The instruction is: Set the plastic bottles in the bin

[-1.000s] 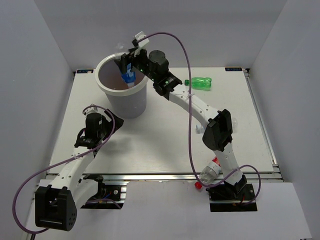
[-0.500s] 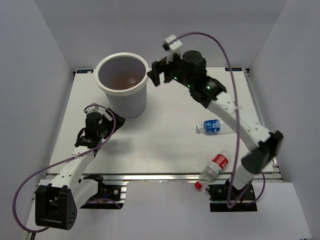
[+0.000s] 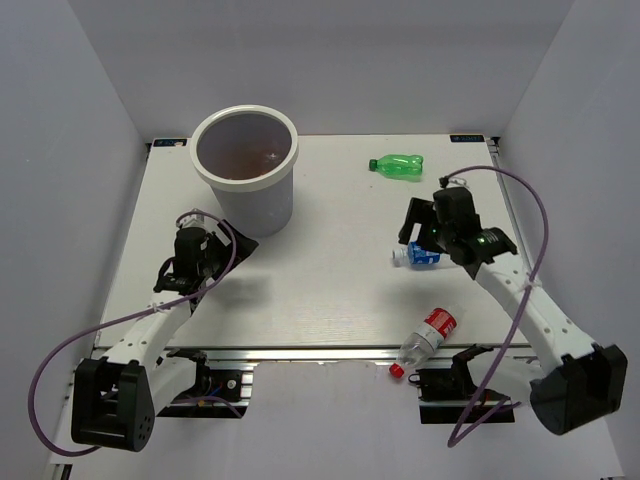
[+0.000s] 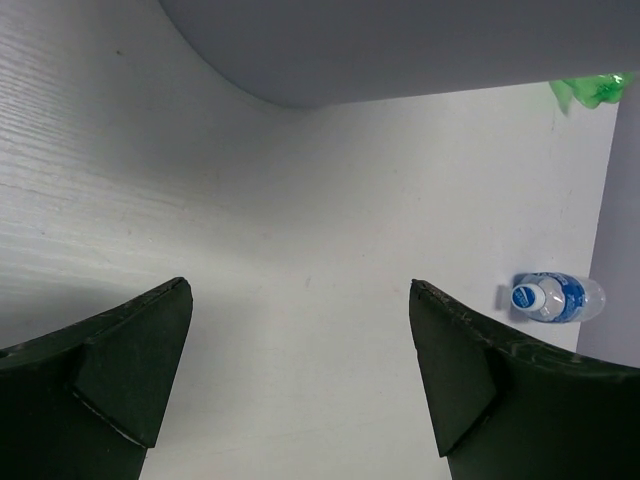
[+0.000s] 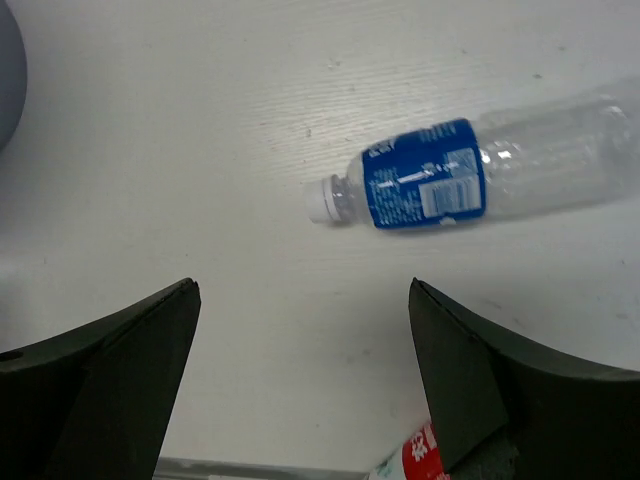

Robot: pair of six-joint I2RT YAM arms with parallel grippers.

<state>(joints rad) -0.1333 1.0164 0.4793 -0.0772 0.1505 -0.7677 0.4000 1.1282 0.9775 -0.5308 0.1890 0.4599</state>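
Observation:
I will turn my right gripper and move it back next, then lower it to the red label [image 3: 438,323] [image 5: 424,455] of the bottle whose end with the cap hangs over the front edge of the table.
The white bin [image 3: 287,172] stands at the back left; its inside looks brownish and what lies in it is unclear. A green bottle [image 3: 397,166] lies at the back right. A clear bottle with a blue label [image 3: 422,255] lies on its side at the right; it also shows in the right wrist view [image 5: 430,185] and the left wrist view [image 4: 555,298]. A clear bottle with a red label [image 3: 428,337] lies at the front edge. My right gripper [image 3: 410,235] is open and empty, just above the blue-label bottle [image 5: 302,290]. My left gripper [image 3: 222,238] is open and empty beside the bin [image 4: 300,290].
The bin's wall [image 4: 400,50] fills the top of the left wrist view, with the green bottle [image 4: 590,90] at the far right. The red-label bottle [image 5: 415,465] overhangs the table's front edge near the right arm's base.
My right arm held a blue-label bottle over the bin, let it go there, then swung back right and down over the other blue-label bottle. The left arm barely moved.

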